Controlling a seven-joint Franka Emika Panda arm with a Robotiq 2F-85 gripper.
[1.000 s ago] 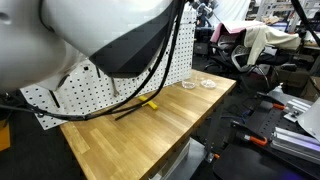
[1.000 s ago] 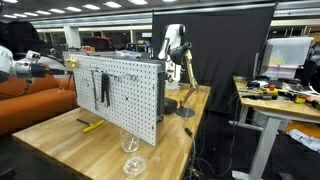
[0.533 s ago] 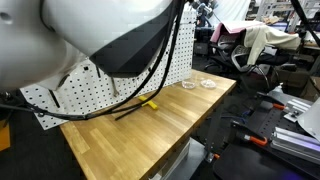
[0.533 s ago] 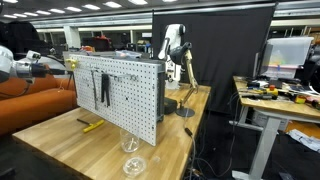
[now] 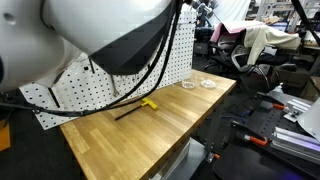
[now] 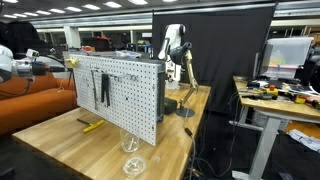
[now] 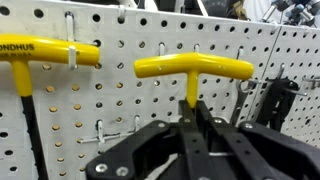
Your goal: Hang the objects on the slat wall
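The metal pegs stand above and beyond the robot's gripper, so next the gripper should lift in toward the pegboard [image 6: 135, 100], then lower the driver's crossbar onto the pegs and release.
In the wrist view my gripper [image 7: 192, 108] is shut on the shaft of a T-handle driver [image 7: 193, 67]. Its yellow crossbar stands level against the white pegboard [image 7: 120, 30], near a metal hook. A second yellow T-handle driver [image 7: 40, 52] hangs on the board to the left. A third driver lies flat on the wooden table in both exterior views [image 5: 140, 106] [image 6: 92, 126]. In an exterior view the gripper [image 6: 52, 64] is at the upper left corner of the pegboard [image 6: 135, 100]. The pegboard [image 5: 75, 90] also shows behind my arm.
Black-handled pliers hang on the board [image 7: 268, 100] [image 6: 103, 88]. A low clear dish and a clear round jar stand on the table [image 5: 150, 135] by the board's end. My arm and its cables [image 5: 120, 40] block much of one view.
The arm has shifted slightly by the pegboard with the driver still held. The driver on the table has not moved.
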